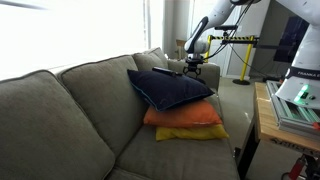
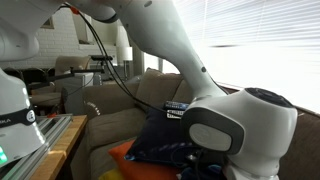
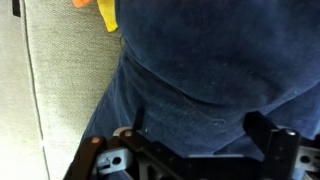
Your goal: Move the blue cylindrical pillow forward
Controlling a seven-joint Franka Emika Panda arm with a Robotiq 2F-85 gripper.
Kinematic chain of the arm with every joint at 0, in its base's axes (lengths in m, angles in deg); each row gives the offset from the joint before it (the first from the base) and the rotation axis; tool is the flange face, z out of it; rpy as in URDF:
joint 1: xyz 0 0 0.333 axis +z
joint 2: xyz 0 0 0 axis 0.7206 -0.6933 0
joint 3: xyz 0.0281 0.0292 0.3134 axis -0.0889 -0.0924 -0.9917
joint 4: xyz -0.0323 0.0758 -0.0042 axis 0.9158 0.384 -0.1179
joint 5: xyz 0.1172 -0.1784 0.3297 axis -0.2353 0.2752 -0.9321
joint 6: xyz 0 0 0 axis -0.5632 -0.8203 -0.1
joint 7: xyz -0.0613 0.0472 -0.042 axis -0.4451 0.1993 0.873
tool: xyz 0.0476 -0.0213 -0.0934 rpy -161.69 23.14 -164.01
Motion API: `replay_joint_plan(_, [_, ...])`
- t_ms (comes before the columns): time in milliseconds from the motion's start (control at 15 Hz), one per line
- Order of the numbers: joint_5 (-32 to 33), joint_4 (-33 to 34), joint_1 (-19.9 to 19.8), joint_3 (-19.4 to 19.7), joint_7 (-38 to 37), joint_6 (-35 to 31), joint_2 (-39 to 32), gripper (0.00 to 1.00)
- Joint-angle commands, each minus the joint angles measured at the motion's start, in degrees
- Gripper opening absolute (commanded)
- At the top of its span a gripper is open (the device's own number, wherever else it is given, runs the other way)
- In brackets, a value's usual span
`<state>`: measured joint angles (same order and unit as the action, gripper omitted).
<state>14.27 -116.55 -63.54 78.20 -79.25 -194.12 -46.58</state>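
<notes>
My gripper should next move down onto the wrinkled dark navy fabric (image 1: 190, 77) and close on it, because my gripper's open fingers are just above with that fabric between them.
Dark navy fabric (image 3: 200, 70) fills the wrist view under my gripper (image 3: 197, 117). I cannot tell whether it is the blue cylindrical pillow or the large navy square cushion (image 1: 175, 90). The gripper's fingers are spread wide and open, just above this fabric. In an exterior view my gripper (image 1: 190, 68) hangs over the far end of the sofa, behind the navy square cushion. The small bolster cannot be made out apart from it there. The navy cushion also shows in an exterior view (image 2: 160, 135), with the gripper mostly hidden by my wrist.
The navy cushion tops an orange cushion (image 1: 185, 116) and a yellow one (image 1: 190, 132) on the grey sofa (image 1: 70, 110). A grey pillow (image 1: 150, 60) leans at the back. A wooden table (image 1: 262, 110) stands beside the sofa.
</notes>
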Motion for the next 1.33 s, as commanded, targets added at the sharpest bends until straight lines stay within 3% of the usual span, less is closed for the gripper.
replay_joint_plan(0, [-0.2, 5.4, -0.8, -0.7, 2.1, 1.5, -4.7, 0.74])
replay_joint_plan(733, [0.1, 8.8, 0.3, -0.7, 2.4, -0.7, -8.3, 0.02])
replay_joint_plan(1000, [0.7, 5.9, 0.6, 0.1, 3.4, 1.1, -2.8, 0.04])
replay_joint_plan(1267, [2.0, 2.8, -0.3, 0.6, 9.0, 2.1, 6.0, 0.03])
